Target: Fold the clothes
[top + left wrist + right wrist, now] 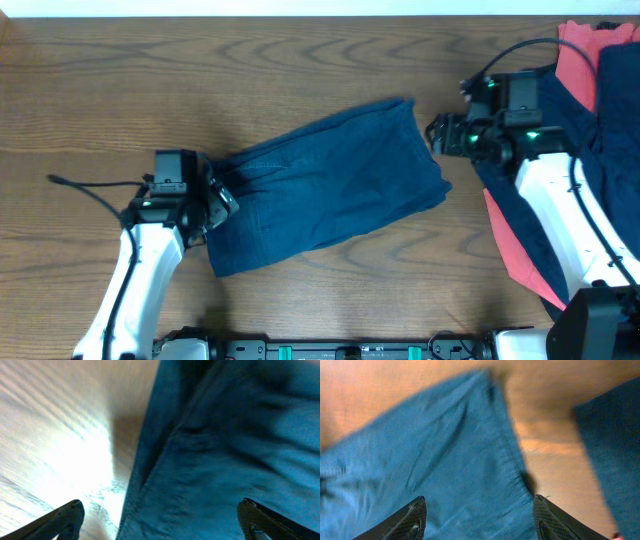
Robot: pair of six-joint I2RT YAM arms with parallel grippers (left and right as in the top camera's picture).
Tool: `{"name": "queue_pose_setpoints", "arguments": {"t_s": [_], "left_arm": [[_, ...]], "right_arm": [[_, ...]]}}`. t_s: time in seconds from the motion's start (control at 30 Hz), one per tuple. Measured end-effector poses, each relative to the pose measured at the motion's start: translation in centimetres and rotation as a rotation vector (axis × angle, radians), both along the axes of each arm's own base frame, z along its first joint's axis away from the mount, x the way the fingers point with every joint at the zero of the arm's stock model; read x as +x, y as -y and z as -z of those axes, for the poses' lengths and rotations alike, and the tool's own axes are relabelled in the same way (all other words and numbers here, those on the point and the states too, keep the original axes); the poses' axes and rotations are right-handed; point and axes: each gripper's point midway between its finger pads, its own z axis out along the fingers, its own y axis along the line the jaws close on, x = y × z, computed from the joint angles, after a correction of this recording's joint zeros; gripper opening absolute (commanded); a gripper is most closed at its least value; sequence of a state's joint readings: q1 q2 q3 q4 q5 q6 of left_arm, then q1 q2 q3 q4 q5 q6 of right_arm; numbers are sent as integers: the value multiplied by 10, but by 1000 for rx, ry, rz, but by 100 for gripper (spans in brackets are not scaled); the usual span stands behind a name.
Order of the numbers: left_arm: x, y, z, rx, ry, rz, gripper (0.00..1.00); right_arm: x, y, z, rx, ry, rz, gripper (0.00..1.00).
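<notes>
I will next lower my left gripper onto the dark navy garment's folded edge and close on the garment's bunched fold, since that edge runs between the spread fingers.
A dark navy garment lies folded and slanted on the middle of the wooden table. My left gripper is open at its left end; the left wrist view shows the cloth edge between the spread fingers. My right gripper is open just off the garment's right end; the right wrist view shows its fingers spread above the cloth's hemmed edge. Neither holds anything. More clothes, navy and coral-red, lie piled at the right under the right arm.
The pile of navy and coral-red cloth reaches the table's right edge, with a coral-red piece near the front. A black cable trails left of the left arm. A navy cloth corner shows in the right wrist view.
</notes>
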State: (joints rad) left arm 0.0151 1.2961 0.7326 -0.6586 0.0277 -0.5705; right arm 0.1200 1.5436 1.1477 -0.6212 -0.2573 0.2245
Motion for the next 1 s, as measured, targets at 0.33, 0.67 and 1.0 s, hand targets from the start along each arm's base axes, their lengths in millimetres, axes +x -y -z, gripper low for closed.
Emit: {"name": "queue_pose_setpoints", "arguments": {"t_s": [0.33,0.67,1.0], "left_arm": [[13,35,52,-204,-89,59,6],[-17,47,40,-270,-199,117,6],[-2,39,-40,-205,-66,155,6]], "right_arm": [[-26,-45,8,-53,-36,-171,61],[-42,-79,15,-109,-19,-350,43],[-87,-159,74,-39,-167,-625,24]]}}
